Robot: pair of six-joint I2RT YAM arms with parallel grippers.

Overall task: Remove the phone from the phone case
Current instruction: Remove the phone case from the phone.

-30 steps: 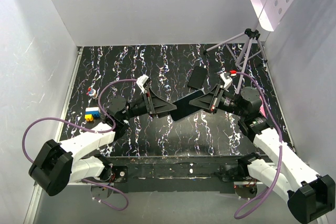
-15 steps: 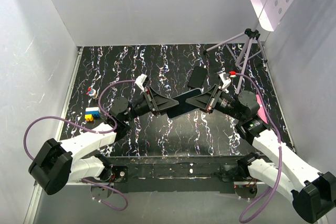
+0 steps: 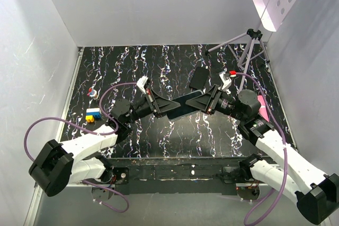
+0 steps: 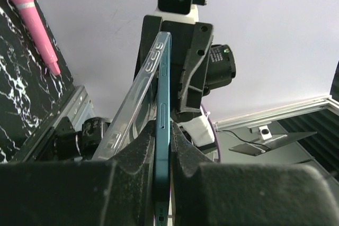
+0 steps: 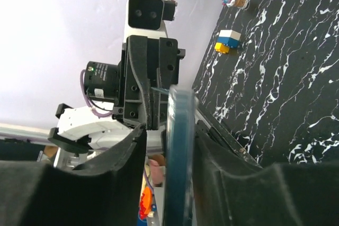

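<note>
I need to move my left gripper from the phone case [image 4: 135, 99] and down next, and release the phone on the bare tabletop below it and to its left in the top view.
The phone [image 3: 186, 105] hangs in the air above the table's middle, spanning both grippers. In the left wrist view it shows a teal-blue edge [image 4: 163, 88], and my left gripper [image 4: 163, 130] is shut on it. The phone case [image 4: 135, 99] is clear plastic, not black. It has peeled away from the phone on the left side near my left jaws and still wraps the far end. My right gripper [image 5: 168, 130] stands open around that cased end [image 5: 177, 146]. One finger rests against the case; a gap shows at the other.
A second dark phone [image 3: 199, 78] lies flat at the back right, with a tripod [image 3: 249, 51] behind it. Coloured blocks [image 3: 93, 115] and a small toy [image 3: 93, 93] sit at the left. A pink object [image 4: 37, 19] lies beside the right arm.
My left gripper has closed onto the phone's end. My right gripper's jaws have parted. My right gripper and the phone have shifted slightly to the left.
</note>
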